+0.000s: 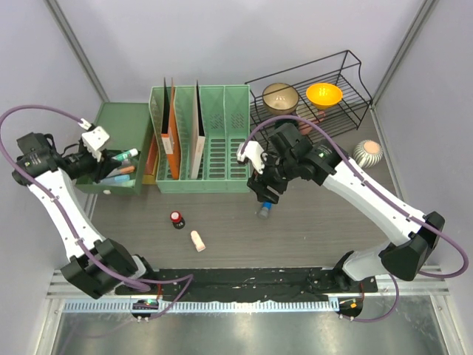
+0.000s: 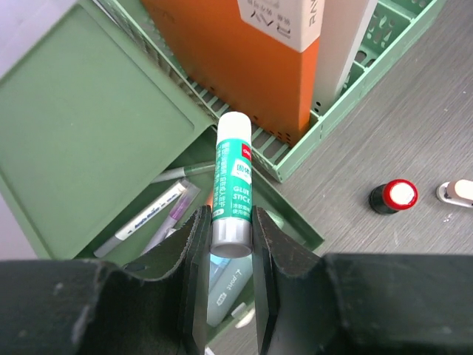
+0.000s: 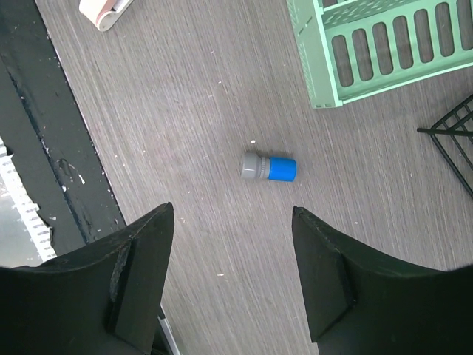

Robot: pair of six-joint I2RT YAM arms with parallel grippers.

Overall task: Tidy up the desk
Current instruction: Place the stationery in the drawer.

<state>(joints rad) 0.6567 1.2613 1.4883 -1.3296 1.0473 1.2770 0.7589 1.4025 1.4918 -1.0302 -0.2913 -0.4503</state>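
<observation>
I will next bring the glue stick down with my left gripper toward the pens in the green tray's open part point(image 1: 121, 174), and then I will open that gripper.
The desk point(image 1: 310, 229) is dark wood-grain. My left gripper point(image 2: 230, 222) is shut on a green and white glue stick point(image 2: 233, 185) and holds it over a green tray point(image 2: 81, 133) with pens in it. In the top view this gripper point(image 1: 107, 157) is at the far left, over the tray point(image 1: 122, 118). My right gripper point(image 3: 230, 214) is open and empty above a small blue-capped grey item point(image 3: 268, 167) that lies on the desk. In the top view that gripper point(image 1: 264, 194) hovers high above the item point(image 1: 264, 212).
A green slotted file rack point(image 1: 214, 140) holds orange and white folders. A black wire rack point(image 1: 347, 81) holds two bowls. A striped vase point(image 1: 367, 152) stands at the right. A red-capped bottle point(image 1: 177, 219) and a pink item point(image 1: 197, 240) lie near the front middle.
</observation>
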